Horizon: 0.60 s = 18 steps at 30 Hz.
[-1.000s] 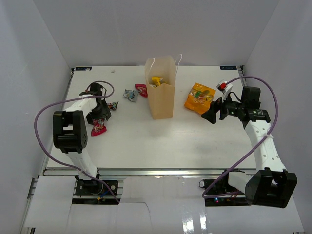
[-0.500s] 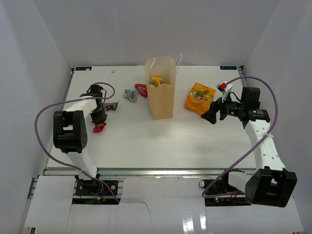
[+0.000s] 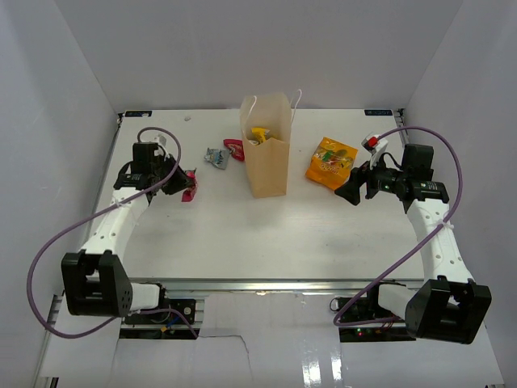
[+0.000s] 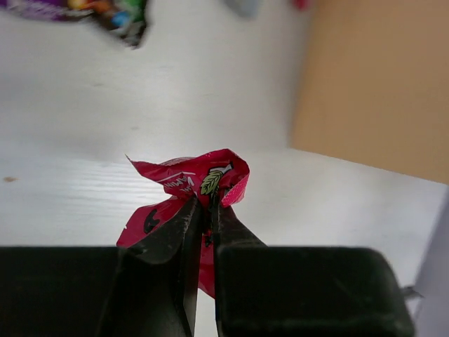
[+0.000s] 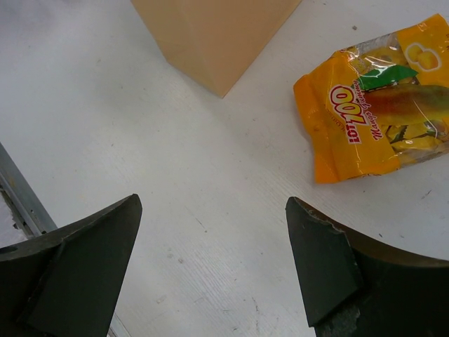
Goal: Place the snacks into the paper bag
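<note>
My left gripper should move up, bring the crumpled red packet [image 3: 191,185] over the bag's opening [image 3: 267,124] and let it go, because the paper bag opens at its top.
My left gripper [image 4: 209,205] is shut on a crumpled red packet [image 4: 188,177], held off the table left of the paper bag [image 3: 266,153]; from above the left gripper [image 3: 182,184] and its red packet [image 3: 191,185] show at the table's left. A dark purple bar wrapper [image 4: 84,8] lies beyond it. The tan bag stands upright with a yellow pouch [image 3: 259,134] inside. A grey-teal packet [image 3: 215,156] and a red packet [image 3: 234,148] lie left of the bag. My right gripper [image 5: 210,232] hangs open and empty near an orange bag [image 5: 372,119], also the orange bag [image 3: 331,162] right of the paper bag.
White walls close in the table [image 3: 266,234] on three sides. The paper bag's corner [image 5: 210,35] shows at the top of the right wrist view. A metal rail [image 5: 21,200] runs along the table's near edge.
The left gripper closed on the red packet on the table at the left, then lifted it and carried it back and to the right. The right arm has not moved.
</note>
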Tool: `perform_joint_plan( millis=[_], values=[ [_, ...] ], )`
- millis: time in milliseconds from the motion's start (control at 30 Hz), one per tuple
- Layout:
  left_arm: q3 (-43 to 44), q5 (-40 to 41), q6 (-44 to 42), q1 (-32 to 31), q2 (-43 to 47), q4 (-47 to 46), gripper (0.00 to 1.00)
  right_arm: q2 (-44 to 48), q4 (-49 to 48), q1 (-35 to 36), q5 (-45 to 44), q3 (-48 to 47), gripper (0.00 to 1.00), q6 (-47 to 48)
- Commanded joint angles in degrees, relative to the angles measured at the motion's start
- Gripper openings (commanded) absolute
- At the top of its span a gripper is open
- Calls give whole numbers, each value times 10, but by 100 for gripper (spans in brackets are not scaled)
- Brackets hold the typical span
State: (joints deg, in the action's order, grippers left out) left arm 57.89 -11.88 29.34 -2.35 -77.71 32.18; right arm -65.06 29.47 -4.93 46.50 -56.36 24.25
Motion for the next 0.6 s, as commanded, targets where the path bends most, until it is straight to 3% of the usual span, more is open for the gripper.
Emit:
perform_joint_plan(
  millis=[0,100,267,400,567],
  values=[
    [8,-131,68,-20,69,-91,13,6,-15,-5,10,-5,89,-3],
    [54,-153,106,-78,81,-149,13,5,-15,-6,10,-7,89,-3],
    [212,-141,127,-172,24,-172,13,5,-15,-6,9,-10,89,-3],
    [338,-124,120,-244,-70,-172,13,11,-13,-7,6,-10,89,2],
    [456,-111,99,-275,-168,-158,13,18,-15,-9,6,-4,90,2]
  ],
)
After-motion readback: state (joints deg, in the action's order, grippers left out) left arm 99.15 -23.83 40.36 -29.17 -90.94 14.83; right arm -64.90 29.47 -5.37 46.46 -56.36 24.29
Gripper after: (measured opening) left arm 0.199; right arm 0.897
